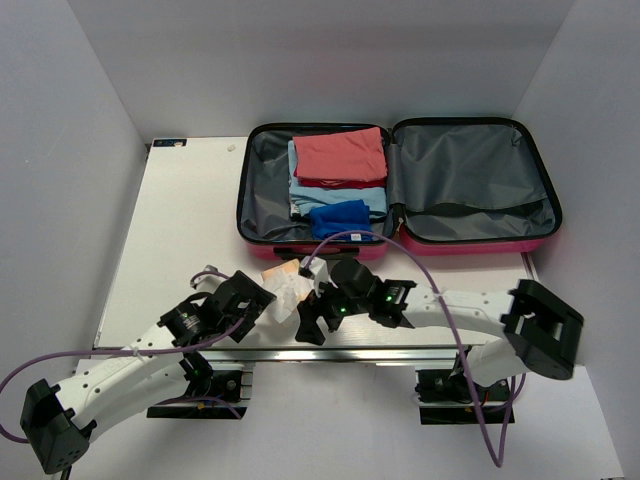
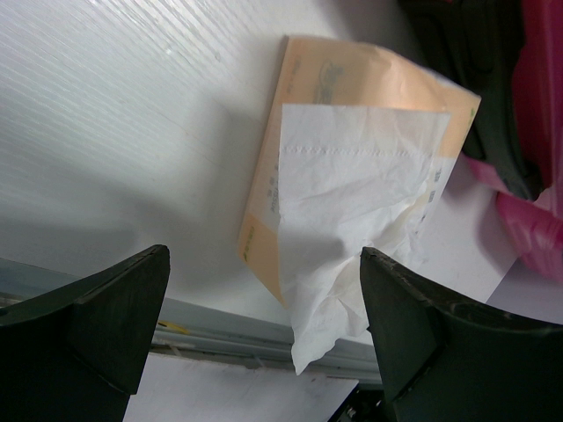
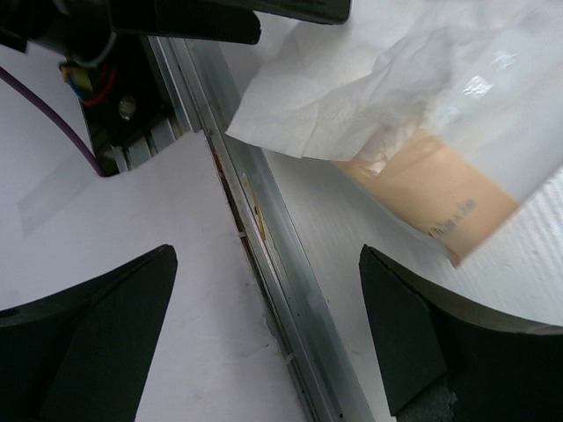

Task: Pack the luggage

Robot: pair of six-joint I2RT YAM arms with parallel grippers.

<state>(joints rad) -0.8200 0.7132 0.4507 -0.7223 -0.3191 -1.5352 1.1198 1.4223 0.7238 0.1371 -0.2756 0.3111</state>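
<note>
My right gripper will next move outward and in onto the peach-orange wrapper corner of the tissue pack (image 1: 283, 272), because my open fingers are by the bar, short of the pack.
The pink suitcase (image 1: 470, 244) lies open at the back of the table, its grey lining showing. Its left half holds folded red (image 1: 342, 155), light blue (image 1: 335, 193) and blue (image 1: 338, 217) clothes. A peach-coloured tissue pack (image 1: 283, 272) with white tissue (image 1: 284, 295) hanging out lies at the table's front edge; it also shows in the left wrist view (image 2: 352, 176) and the right wrist view (image 3: 440, 189). My left gripper (image 1: 262, 297) is open, empty, just left of the tissue (image 2: 334, 255). My right gripper (image 1: 310, 322) is open, empty, just right of it, over the edge rail.
A metal rail (image 3: 290, 290) runs along the table's front edge (image 1: 340, 352). The suitcase's right half (image 1: 470, 170) holds only a lining strap. White walls close the table's left, back and right sides. A purple cable (image 1: 380, 245) loops over the right arm.
</note>
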